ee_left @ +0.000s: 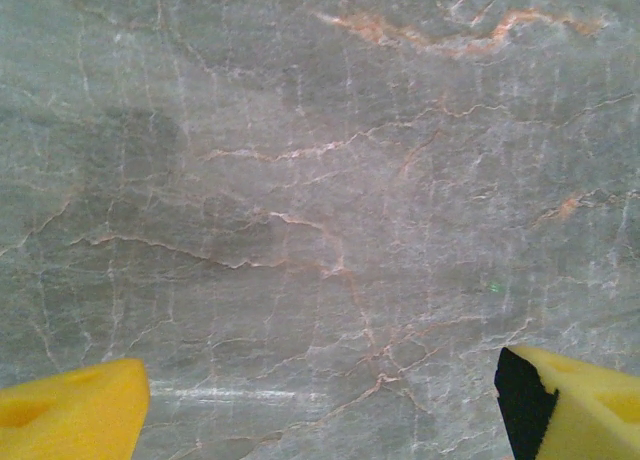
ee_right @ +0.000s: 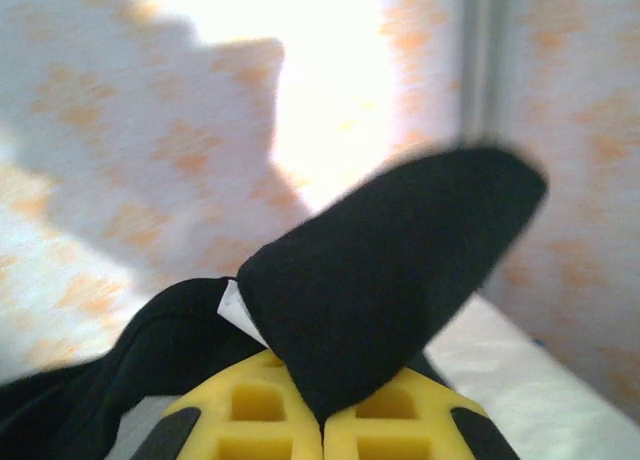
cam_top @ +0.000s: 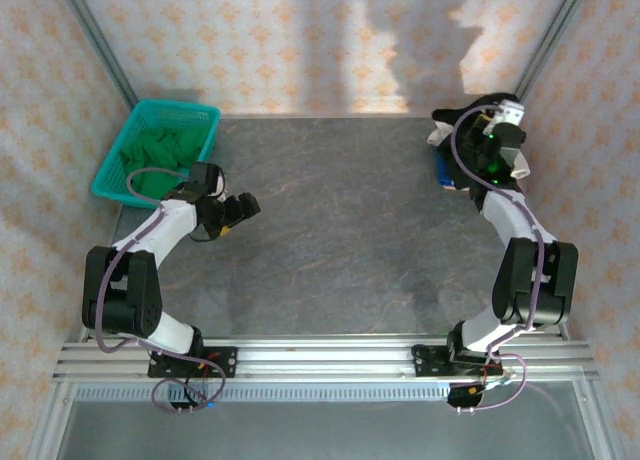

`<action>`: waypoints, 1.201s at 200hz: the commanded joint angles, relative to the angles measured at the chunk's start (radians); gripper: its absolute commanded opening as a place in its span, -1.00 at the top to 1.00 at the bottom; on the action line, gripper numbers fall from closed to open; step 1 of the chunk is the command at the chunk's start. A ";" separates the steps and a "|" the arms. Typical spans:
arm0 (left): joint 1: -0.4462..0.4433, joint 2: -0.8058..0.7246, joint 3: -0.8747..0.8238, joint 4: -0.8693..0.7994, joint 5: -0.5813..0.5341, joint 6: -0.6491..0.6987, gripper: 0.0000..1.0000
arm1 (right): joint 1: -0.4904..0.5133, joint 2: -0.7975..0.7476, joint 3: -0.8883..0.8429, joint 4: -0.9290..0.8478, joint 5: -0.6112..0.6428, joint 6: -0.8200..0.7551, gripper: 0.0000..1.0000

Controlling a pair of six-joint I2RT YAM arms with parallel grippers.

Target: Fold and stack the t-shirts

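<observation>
My right gripper will move outward and down over the white cloth (cam_top: 437,135) to release the black t-shirt, because the stacked cloth is there.
A black t-shirt (ee_right: 390,280) is pinched between the yellow fingers of my right gripper (ee_right: 322,420), which is shut on it. A fold of the cloth stands up in front of the patterned back wall, with a small white tag (ee_right: 234,310) beside it. From above, that gripper (cam_top: 485,115) sits at the back right corner with black t-shirt cloth (cam_top: 450,115) bunched around it. Bits of blue t-shirt (cam_top: 443,172) and white cloth (cam_top: 437,135) show beneath. A green t-shirt (cam_top: 160,150) lies in the teal basket (cam_top: 200,110). My left gripper (cam_top: 240,208) is open, its fingers (ee_left: 70,415) wide apart over bare tabletop.
The teal basket stands at the back left corner against the wall. Patterned walls with metal corner posts (cam_top: 550,40) close in the dark marbled table (cam_top: 340,210) on three sides. An aluminium rail (cam_top: 320,355) runs along the near edge.
</observation>
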State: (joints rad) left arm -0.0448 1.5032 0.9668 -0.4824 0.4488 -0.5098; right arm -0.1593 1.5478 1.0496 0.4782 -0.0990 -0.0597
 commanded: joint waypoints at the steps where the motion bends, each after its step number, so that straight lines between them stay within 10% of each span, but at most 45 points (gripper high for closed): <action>1: 0.005 0.013 0.035 -0.022 0.028 0.028 -0.82 | -0.022 0.020 0.036 0.180 0.086 0.003 1.00; 97: 0.004 0.039 0.077 -0.051 0.048 0.047 -0.83 | -0.034 0.136 0.027 0.557 0.660 -0.065 1.00; 157: 0.004 0.064 0.101 -0.066 0.053 0.067 -0.84 | -0.041 0.361 0.231 0.297 0.265 -0.064 1.00; 240: 0.003 0.058 0.084 -0.065 0.047 0.077 -0.85 | 0.063 0.555 0.472 -0.050 0.120 -0.257 1.00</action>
State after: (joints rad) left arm -0.0448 1.5608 1.0409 -0.5167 0.4911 -0.4652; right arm -0.1284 2.0834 1.4834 0.5259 0.1146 -0.2295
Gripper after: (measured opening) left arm 0.921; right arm 0.048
